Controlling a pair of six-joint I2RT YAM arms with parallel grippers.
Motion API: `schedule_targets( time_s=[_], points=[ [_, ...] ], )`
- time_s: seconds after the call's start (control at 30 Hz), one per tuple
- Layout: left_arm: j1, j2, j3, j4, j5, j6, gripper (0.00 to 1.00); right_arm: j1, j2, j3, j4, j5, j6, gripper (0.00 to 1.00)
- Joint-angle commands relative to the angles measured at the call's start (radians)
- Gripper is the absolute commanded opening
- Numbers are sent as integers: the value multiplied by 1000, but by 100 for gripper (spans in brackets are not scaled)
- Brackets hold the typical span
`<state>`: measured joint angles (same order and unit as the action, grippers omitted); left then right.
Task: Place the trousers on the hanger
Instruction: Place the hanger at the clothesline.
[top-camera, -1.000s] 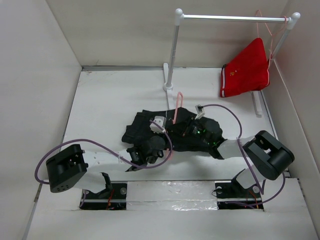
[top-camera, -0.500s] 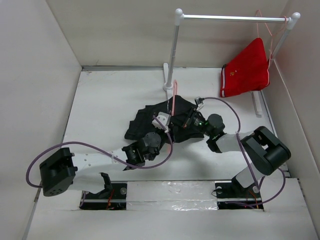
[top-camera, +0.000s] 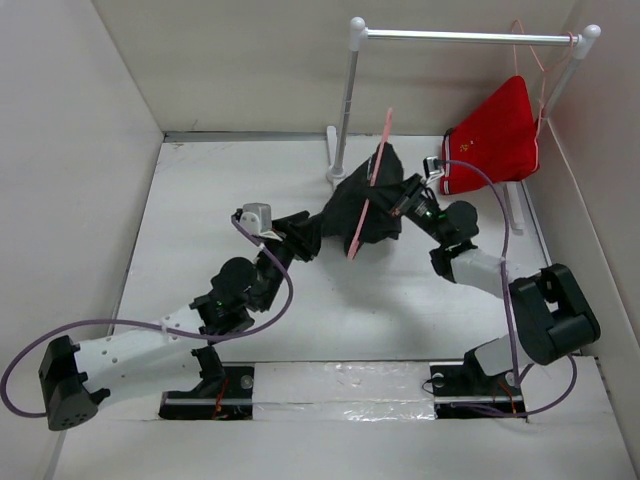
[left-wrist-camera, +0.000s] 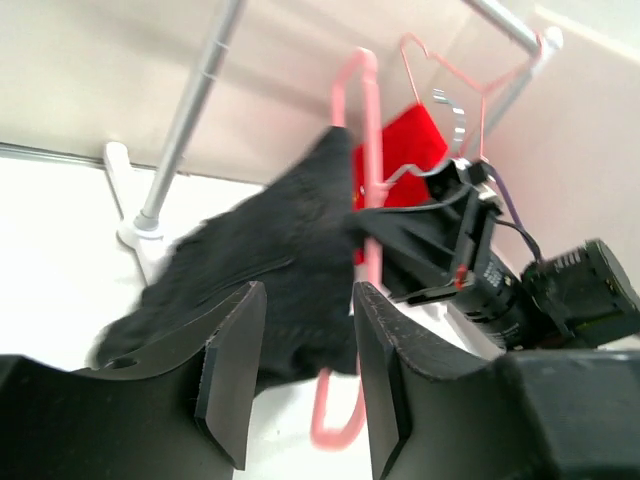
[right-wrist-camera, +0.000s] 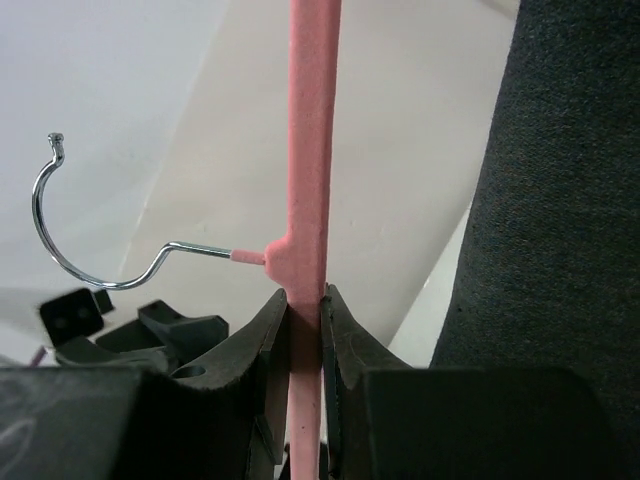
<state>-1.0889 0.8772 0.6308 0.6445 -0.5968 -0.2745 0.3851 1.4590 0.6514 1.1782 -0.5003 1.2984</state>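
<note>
My right gripper will next carry the hanger (top-camera: 372, 180) up and outward to the rack's overhead bar (top-camera: 450, 37), so that its metal hook hangs there, and then let go of the hanger.
The black trousers (top-camera: 362, 205) hang draped over the thin pink hanger (top-camera: 372, 180), raised off the white table near the rack. My right gripper (top-camera: 408, 197) is shut on the hanger's pink bar (right-wrist-camera: 308, 120) just below its metal hook (right-wrist-camera: 60, 230), with dark cloth (right-wrist-camera: 560, 200) to its right. My left gripper (top-camera: 303, 236) is open at the lower left edge of the trousers (left-wrist-camera: 290, 270). Its fingers (left-wrist-camera: 232, 370) stand apart, with the cloth and the hanger's lower loop (left-wrist-camera: 335, 420) just beyond them.
A white clothes rack stands at the back, its post (top-camera: 345, 100) close behind the trousers and its bar (top-camera: 460, 37) overhead. Red shorts (top-camera: 495, 140) hang on another pink hanger at the bar's right end. White walls close in on the left, back and right.
The right arm has lifted the hanger with the trousers off the table, up and back toward the rack. The left gripper has opened and let go of the cloth, its arm drawing away to the left.
</note>
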Motion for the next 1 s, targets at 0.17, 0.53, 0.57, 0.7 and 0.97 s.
schedule_targets(
  time_s=[0.17, 0.53, 0.57, 0.7, 0.97],
  points=[
    [57, -73, -49, -60, 3, -92, 36, -110, 35, 206, 166, 16, 82, 0],
    [67, -84, -132, -103, 51, -190, 35, -169, 242, 633, 15, 77, 104, 0],
    [67, -87, -134, -114, 55, -202, 35, -181, 263, 661, 20, 80, 128, 0],
    [67, -118, -169, -137, 66, -230, 35, -202, 339, 780, -41, 85, 124, 0],
    [67, -145, -178, -186, 57, -246, 35, -264, 452, 950, -92, 78, 171, 0]
  ],
)
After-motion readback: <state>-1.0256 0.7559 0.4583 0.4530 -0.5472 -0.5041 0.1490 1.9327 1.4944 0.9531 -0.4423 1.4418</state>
